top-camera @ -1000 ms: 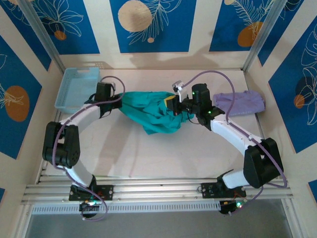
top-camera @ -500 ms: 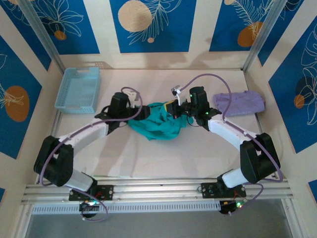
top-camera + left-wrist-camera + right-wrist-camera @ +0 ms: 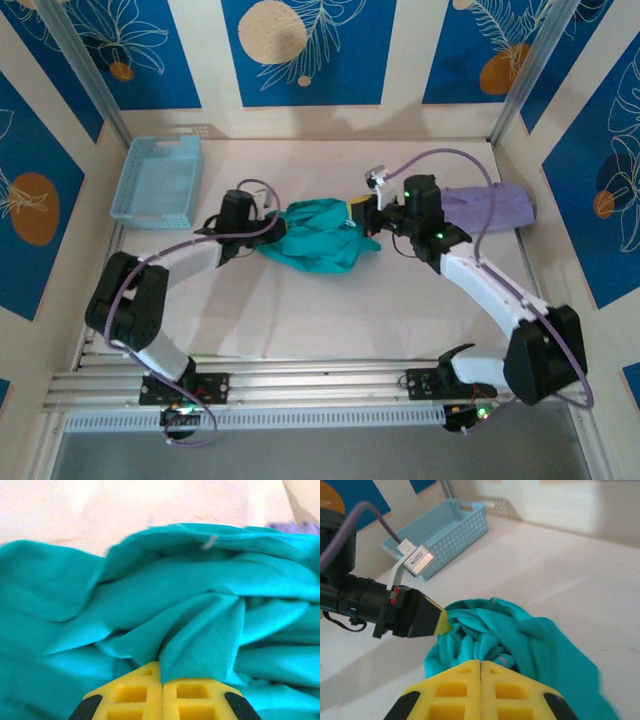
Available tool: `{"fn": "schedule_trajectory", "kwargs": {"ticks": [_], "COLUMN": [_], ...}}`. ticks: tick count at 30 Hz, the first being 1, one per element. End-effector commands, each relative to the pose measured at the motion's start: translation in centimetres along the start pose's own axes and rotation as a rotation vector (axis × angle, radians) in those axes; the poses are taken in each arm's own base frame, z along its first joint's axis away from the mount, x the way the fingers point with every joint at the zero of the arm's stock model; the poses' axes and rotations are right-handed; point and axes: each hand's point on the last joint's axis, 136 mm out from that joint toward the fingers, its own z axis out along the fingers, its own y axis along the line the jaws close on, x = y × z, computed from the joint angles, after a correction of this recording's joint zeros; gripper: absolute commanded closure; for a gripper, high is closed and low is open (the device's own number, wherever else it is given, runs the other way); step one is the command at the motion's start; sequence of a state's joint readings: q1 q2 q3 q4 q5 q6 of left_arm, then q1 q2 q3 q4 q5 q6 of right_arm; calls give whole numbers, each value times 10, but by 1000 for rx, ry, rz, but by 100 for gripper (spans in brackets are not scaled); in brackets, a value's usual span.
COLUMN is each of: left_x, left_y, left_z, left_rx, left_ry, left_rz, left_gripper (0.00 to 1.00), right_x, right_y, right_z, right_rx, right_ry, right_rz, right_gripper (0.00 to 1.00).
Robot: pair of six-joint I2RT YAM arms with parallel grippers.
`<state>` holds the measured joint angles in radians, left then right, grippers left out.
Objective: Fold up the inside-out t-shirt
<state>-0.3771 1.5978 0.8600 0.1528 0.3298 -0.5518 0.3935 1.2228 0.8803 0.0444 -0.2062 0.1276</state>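
Note:
I should tip my right gripper and the shirt's held end down, bringing that end back.
The teal-green t-shirt (image 3: 318, 238) hangs bunched between both grippers over the middle of the table. My left gripper (image 3: 272, 226) is shut on the shirt's left end; in the left wrist view its yellow pads (image 3: 162, 684) pinch a fold of teal cloth (image 3: 200, 615). My right gripper (image 3: 362, 214) is shut on the shirt's right end; in the right wrist view its closed yellow pads (image 3: 480, 672) clamp gathered pleats of the shirt (image 3: 520, 630), and the left gripper (image 3: 442, 621) bites the far side. A small pale print patch shows just above the pads in the right wrist view.
A pale lavender folded garment (image 3: 490, 206) lies at the right behind the right arm. A light blue basket (image 3: 158, 180) stands at the back left, also in the right wrist view (image 3: 440, 535). Bare pale table (image 3: 330, 320) lies in front of the shirt.
The shirt was bunched but wider, then drawn together as the left gripper swung toward the right one. Now both grippers have shifted, the right one rightward, stretching the bunch slightly.

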Motion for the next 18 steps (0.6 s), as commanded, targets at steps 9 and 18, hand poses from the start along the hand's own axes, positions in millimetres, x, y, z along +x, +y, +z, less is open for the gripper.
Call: {"fn": "schedule_trajectory", "kwargs": {"ticks": [9,18], "left_x": [34,31], "left_y": [45,32], "left_z": [10,5], "left_rx": [-53,2], "left_ry": [35,25], "left_rz": [-42,-18], "left_gripper": [100,100], "right_x": [131,168], "right_y": [-1,14], "right_z": [8,18], "right_rx": [84,127], "right_ry": [267,452], "right_rz": [123,22], "right_gripper": [100,81]}}
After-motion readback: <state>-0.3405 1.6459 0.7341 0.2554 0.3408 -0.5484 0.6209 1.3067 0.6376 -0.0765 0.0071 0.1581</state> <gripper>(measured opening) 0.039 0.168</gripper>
